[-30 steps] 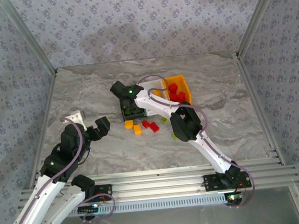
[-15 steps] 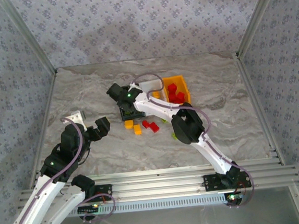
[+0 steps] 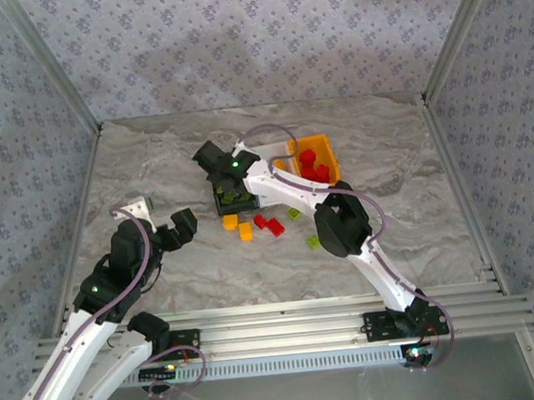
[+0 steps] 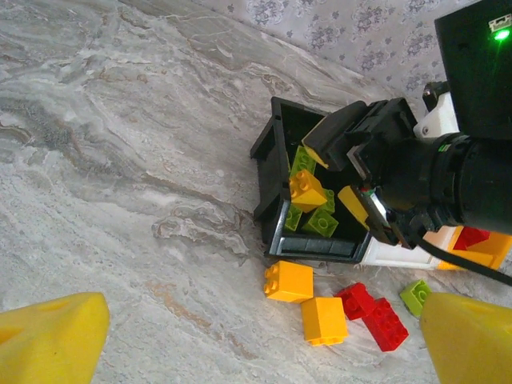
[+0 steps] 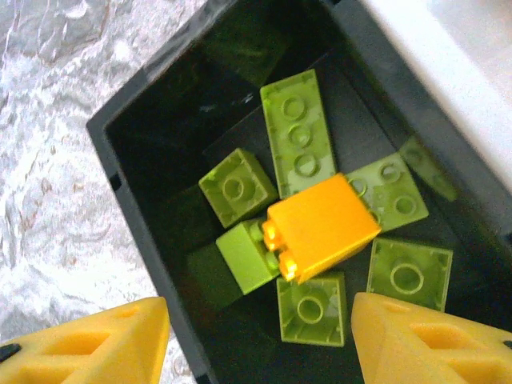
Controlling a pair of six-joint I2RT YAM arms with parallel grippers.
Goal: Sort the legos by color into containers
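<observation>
The yellow-orange lego is on top of lime green ones. My right gripper should reach down to it in the black container (image 5: 120,184).
My right gripper (image 5: 260,352) hangs open over the black container (image 5: 120,184), nothing between its yellow fingers (image 5: 96,344). Inside lie several lime green legos (image 5: 298,132) with one yellow-orange lego (image 5: 320,226) resting on top of them. From above, the right gripper (image 3: 230,186) covers much of the black container (image 3: 223,207). My left gripper (image 4: 260,344) is open and empty, high over the table left of the loose legos. Loose ones lie in front of the black container (image 4: 272,152): two yellow-orange (image 4: 288,282), two red (image 4: 386,324) and a green (image 4: 414,296).
The orange container (image 3: 332,169) holds red legos (image 3: 308,157) to the right of the right arm. A white container (image 4: 400,254) sits between it and the black one. Another green lego (image 3: 314,243) lies nearer the right arm's elbow. Metal frame rails border the table.
The right gripper has opened and the yellow-orange lego now lies loose in the black container. The right arm's elbow shifted slightly right. The left arm has not moved.
</observation>
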